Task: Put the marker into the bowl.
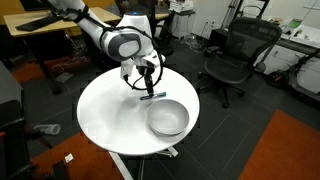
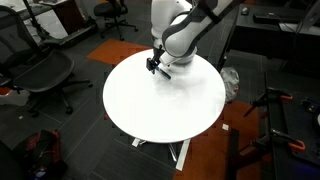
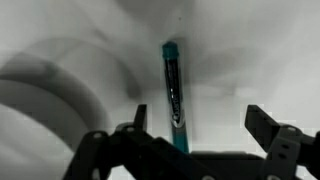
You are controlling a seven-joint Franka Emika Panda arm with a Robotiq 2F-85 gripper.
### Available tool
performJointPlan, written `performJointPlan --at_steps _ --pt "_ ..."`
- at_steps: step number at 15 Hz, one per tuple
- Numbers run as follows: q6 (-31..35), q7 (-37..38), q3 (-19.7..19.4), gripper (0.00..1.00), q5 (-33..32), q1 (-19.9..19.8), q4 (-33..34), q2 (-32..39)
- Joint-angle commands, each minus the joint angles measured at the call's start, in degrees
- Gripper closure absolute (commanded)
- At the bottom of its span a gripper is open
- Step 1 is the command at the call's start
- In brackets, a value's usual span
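Next, my gripper comes down onto the marker's dark body (image 1: pixel 153 96) (image 3: pixel 175 96), since the marker lies flat on the tabletop and already lines up lengthwise between my fingers.
The marker (image 1: pixel 155 95) is a thin dark stick with teal ends. It lies flat on the round white table (image 1: pixel 105 115), just beside the silvery bowl (image 1: pixel 167 118). In the wrist view the marker (image 3: pixel 175 95) lies lengthwise between my fingers, nearer the left one. My gripper (image 1: pixel 146 84) hovers right above the marker, open and empty; it also shows in the wrist view (image 3: pixel 198 125) and the exterior view (image 2: pixel 155 66). The bowl's rim shows blurred at the left of the wrist view (image 3: pixel 60 75). The bowl is hidden behind the arm in an exterior view.
Black office chairs (image 1: pixel 232 60) stand around the table, one also at the left of an exterior view (image 2: pixel 40 75). Desks and cables stand behind. An orange carpet (image 1: pixel 285 150) lies beside the table. The table's edge is close to the bowl.
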Motion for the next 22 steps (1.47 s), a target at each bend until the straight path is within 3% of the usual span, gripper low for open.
performJointPlan --at_steps 1,3,4,5,13,15,17,22 --pt "-0.63 0.37 -0.99 0.0 2.2 0.6 3.72 3.22" --pt "-0.55 0.59 -1.28 0.0 2.75 0.7 4.67 4.4" --pt "-0.03 0.88 -1.47 0.25 3.1 0.81 4.92 4.83" --pt "-0.13 0.87 -1.58 0.26 3.38 0.81 5.27 5.19" --pt "-0.71 1.05 -2.23 0.88 4.59 0.83 6.47 6.01" --pt "-1.85 1.42 -2.81 1.0 4.5 1.1 5.46 4.74" --pt "-3.1 0.88 -3.49 0.95 4.13 1.07 2.83 1.88" --pt "-1.61 -1.0 -5.34 0.95 3.32 0.15 -3.77 -5.37"
